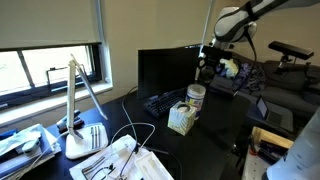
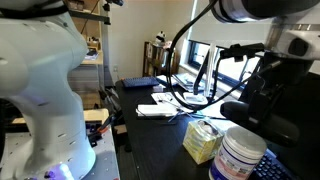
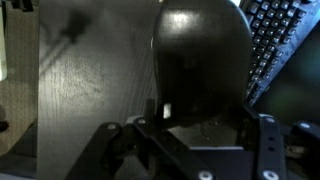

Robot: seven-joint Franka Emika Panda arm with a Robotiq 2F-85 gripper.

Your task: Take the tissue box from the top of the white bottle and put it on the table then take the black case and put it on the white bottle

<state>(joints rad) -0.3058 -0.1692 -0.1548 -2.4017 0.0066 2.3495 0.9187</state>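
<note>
Next, my gripper will lower and shift the black case toward the white bottle, onto the bottle's cap [image 1: 196,88], and release it there, because that cap stands empty.
The tissue box [image 1: 181,118] [image 2: 203,140] stands on the black table [image 1: 215,135], right beside the white bottle [image 1: 196,97] [image 2: 243,156]. Nothing rests on the bottle's cap. My gripper [image 1: 209,62] [image 2: 262,100] hangs in the air above and slightly behind the bottle. In the wrist view my gripper [image 3: 200,115] is shut on the black case [image 3: 200,55], a dark rounded body filling the space between the fingers. The case also shows as a dark oval under the gripper in an exterior view [image 2: 243,108].
A black monitor [image 1: 165,68] and a black keyboard [image 1: 160,102] [image 3: 275,40] lie behind the bottle. A white desk lamp [image 1: 78,110] and papers with cables [image 1: 120,160] fill the window end of the table. A second machine [image 1: 290,60] stands beyond the arm.
</note>
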